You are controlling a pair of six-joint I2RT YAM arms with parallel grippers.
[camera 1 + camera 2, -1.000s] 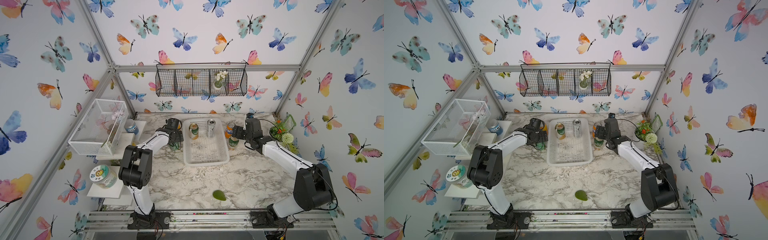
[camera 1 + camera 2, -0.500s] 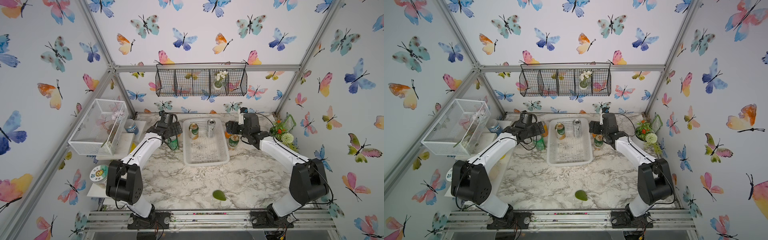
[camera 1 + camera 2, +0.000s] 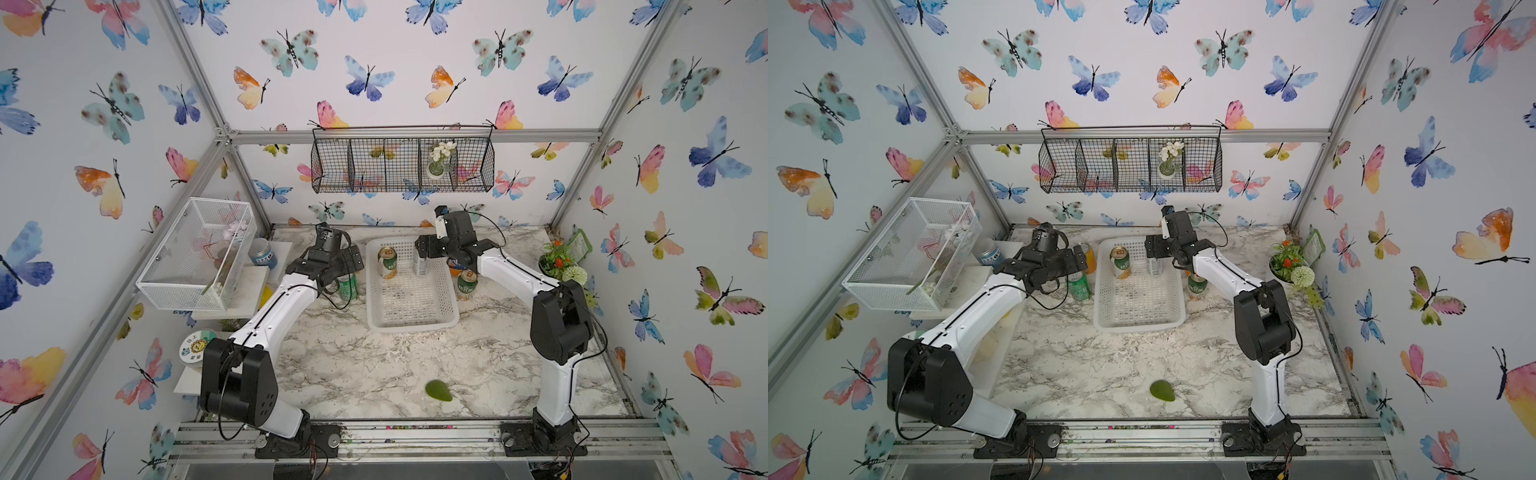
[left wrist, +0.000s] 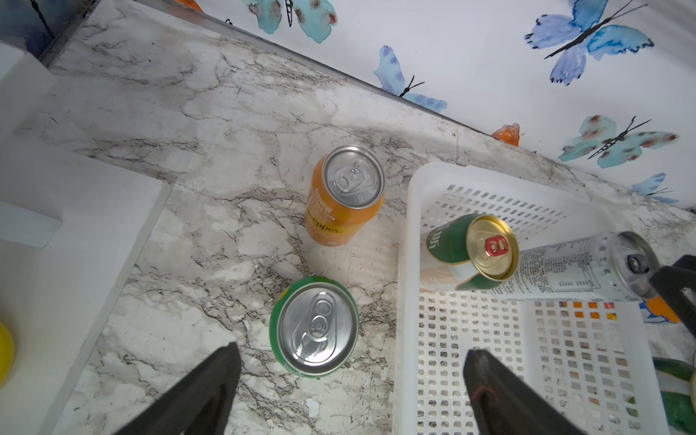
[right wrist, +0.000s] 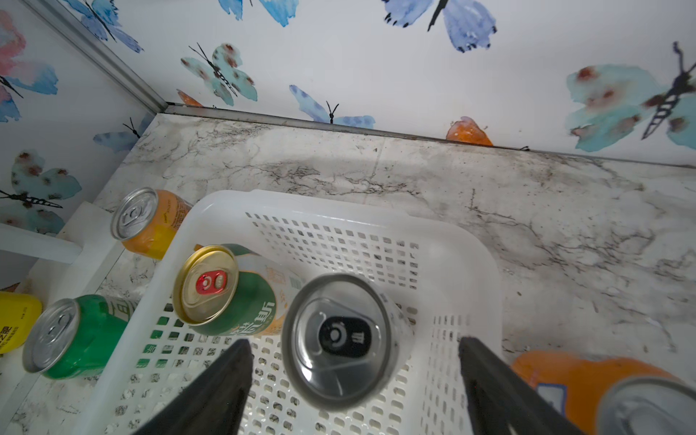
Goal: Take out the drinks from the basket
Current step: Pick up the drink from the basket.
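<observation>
My right gripper needs to come down next around the upper end of the slim silver can and close, because the top of the can is still just below my two open fingers, lined up with the gap between them.
The white basket holds two drinks: a green-and-cream gold-topped can and a slim silver can. My right gripper hovers open over the silver can, one finger on each side, not touching it. Left of the basket a bright green can and an orange can stand on the marble. My left gripper is open above the green can, holding nothing. Right of the basket stand another gold-topped can and an orange can.
A white wire-mesh box and a blue-lidded jar sit on the left shelf, with a yellow bottle below. A flower pot stands at the right wall, a black wire wall basket hangs behind, and a green leaf-shaped piece lies near the front.
My left gripper opened off the bright green can and lifted clear of it. My right gripper swung left from the cans beside the basket to above the silver can.
</observation>
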